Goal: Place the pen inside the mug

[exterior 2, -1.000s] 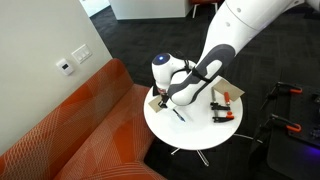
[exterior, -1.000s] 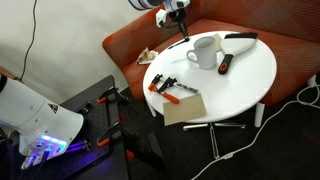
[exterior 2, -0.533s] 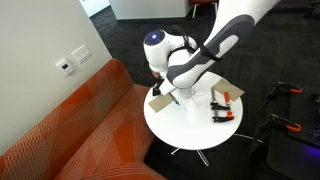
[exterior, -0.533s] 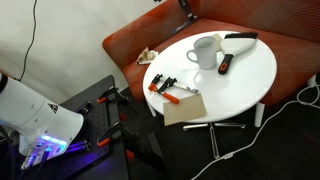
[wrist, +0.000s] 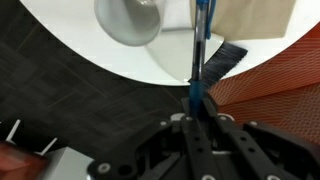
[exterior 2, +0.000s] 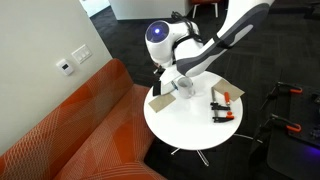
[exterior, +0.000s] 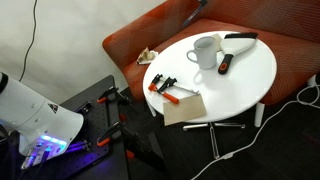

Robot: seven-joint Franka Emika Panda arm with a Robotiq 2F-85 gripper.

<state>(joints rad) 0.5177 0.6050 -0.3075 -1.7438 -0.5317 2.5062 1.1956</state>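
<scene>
My gripper moves over the mug's opening [wrist: 130, 15] below next, since the pen [wrist: 199, 45] hangs beside the mug. It then lowers the pen's tip inside to release it.
The white mug [exterior: 205, 52] stands upright on the round white table [exterior: 250, 75], its handle to the side. It also shows in the other exterior view [exterior 2: 185, 87] and from above in the wrist view [wrist: 130, 18]. My gripper [wrist: 197, 108] is shut on a blue pen [wrist: 199, 45], which hangs at a slant from the fingers. The pen's tip is high above the table, beside the mug and not over its opening. In an exterior view the gripper [exterior 2: 166, 78] hovers above the table's sofa side, next to the mug.
On the table lie a black brush-like tool [exterior: 240, 38], orange-handled clamps [exterior: 168, 86] and a brown cardboard piece [exterior: 184, 107]. An orange sofa [exterior: 130, 50] curves behind the table. Cables and a stand are on the floor.
My gripper has risen with the pen in it, leaving the top of one exterior view. The pen's tip now hangs well above the table. The mug has not moved.
</scene>
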